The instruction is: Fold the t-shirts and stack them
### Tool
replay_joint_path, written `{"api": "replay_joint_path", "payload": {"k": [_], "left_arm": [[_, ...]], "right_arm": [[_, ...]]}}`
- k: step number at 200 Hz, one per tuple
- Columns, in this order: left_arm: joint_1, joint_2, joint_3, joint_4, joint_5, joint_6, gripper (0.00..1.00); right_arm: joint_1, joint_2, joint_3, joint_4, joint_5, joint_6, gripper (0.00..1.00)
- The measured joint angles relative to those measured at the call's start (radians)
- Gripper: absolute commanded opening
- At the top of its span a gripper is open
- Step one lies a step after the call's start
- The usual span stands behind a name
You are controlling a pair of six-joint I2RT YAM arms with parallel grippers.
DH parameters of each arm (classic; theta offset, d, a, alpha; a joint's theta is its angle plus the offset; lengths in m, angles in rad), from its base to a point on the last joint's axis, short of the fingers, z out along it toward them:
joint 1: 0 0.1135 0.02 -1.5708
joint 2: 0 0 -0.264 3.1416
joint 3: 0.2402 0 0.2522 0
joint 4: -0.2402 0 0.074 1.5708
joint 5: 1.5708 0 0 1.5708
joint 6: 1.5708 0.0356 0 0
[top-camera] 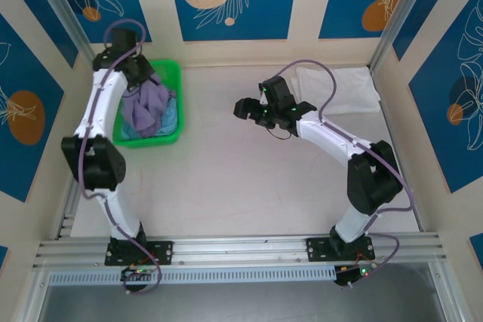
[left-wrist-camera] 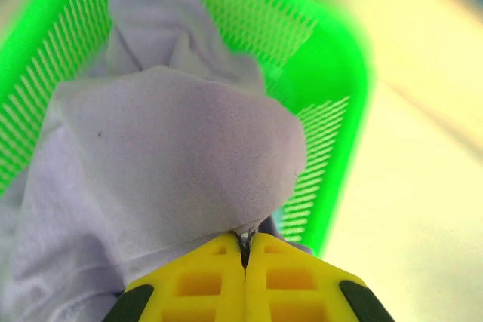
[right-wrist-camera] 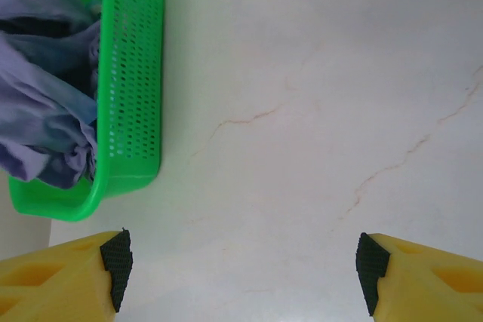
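Observation:
I will lift my left gripper, carry the lavender t-shirt's fold over the basket's mesh side and release it, as bare tabletop lies past that side from my gripper.
A crumpled lavender t-shirt [top-camera: 147, 107] hangs from my left gripper over the green basket [top-camera: 175, 73] at the back left, above a light blue t-shirt [top-camera: 172, 118]. My left gripper [top-camera: 153, 84] is up above the basket, lifting the lavender t-shirt. In the left wrist view its yellow jaws [left-wrist-camera: 245, 245] are shut on a fold of the lavender t-shirt [left-wrist-camera: 173, 148]. A white t-shirt [top-camera: 339, 90] lies folded flat at the back right. My right gripper [top-camera: 272, 108] hovers over the middle of the table, open, with nothing between its fingertips [right-wrist-camera: 245, 262]. Its camera sees the basket [right-wrist-camera: 132, 73] and the lavender cloth [right-wrist-camera: 38, 118].
The basket's mesh wall [left-wrist-camera: 332, 126] rises close on the right of the left gripper. Bare marbled tabletop [right-wrist-camera: 302, 111] stretches between the basket and the white t-shirt. Patterned walls close in the back and both sides of the table.

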Motion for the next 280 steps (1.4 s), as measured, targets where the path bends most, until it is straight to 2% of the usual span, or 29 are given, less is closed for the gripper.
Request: {"api": "replay_joint_path", "payload": {"k": [31, 56, 93, 130, 140, 147, 151, 157, 162, 166, 178, 201, 229, 280], "left_arm": [[-0.053, -0.203, 0.063, 0.048, -0.014, 0.037, 0.0], [-0.181, -0.304, 0.176, 0.071, 0.006, 0.07, 0.0], [-0.367, -0.349, 0.288, 0.075, 0.11, 0.069, 0.0], [-0.459, -0.313, 0.158, 0.069, 0.14, 0.024, 0.0], [-0.47, -0.275, 0.1, 0.067, 0.14, 0.016, 0.25], [-0.474, -0.237, 0.07, 0.063, 0.134, 0.012, 0.36], [-0.475, -0.206, 0.053, 0.059, 0.13, 0.007, 0.45], [-0.475, -0.163, 0.039, 0.053, 0.124, 0.007, 0.68], [-0.475, -0.119, 0.03, 0.044, 0.119, 0.005, 0.82], [-0.474, -0.089, 0.029, 0.035, 0.112, 0.005, 0.87], [-0.473, 0.009, 0.029, 0.002, 0.073, 0.01, 0.96], [-0.466, 0.127, 0.026, -0.059, 0.001, 0.013, 0.94], [-0.423, 0.225, 0.052, -0.109, -0.032, 0.026, 0.9], [-0.37, 0.398, 0.128, -0.202, -0.202, 0.089, 0.94]], "right_arm": [[-0.008, -0.108, -0.048, 0.008, 0.039, -0.014, 0.81], [-0.013, -0.177, -0.085, 0.008, 0.057, -0.025, 0.82], [-0.016, -0.295, -0.136, 0.013, 0.06, -0.049, 0.86], [-0.032, -0.46, -0.213, 0.023, 0.069, -0.042, 0.86], [-0.05, -0.498, -0.241, 0.021, 0.072, -0.031, 0.86], [-0.066, -0.515, -0.26, 0.019, 0.075, -0.023, 0.86], [-0.076, -0.522, -0.272, 0.016, 0.076, -0.02, 0.86], [-0.09, -0.528, -0.288, 0.009, 0.078, -0.012, 0.86], [-0.101, -0.528, -0.301, -0.001, 0.079, -0.005, 0.85], [-0.109, -0.527, -0.311, -0.005, 0.079, -0.001, 0.85], [-0.131, -0.522, -0.352, -0.024, 0.08, 0.011, 0.85], [-0.144, -0.523, -0.455, -0.038, 0.086, 0.019, 0.85], [-0.145, -0.534, -0.567, -0.031, 0.086, 0.021, 0.85], [-0.147, -0.534, -0.594, 0.003, 0.069, 0.013, 0.86]]}}
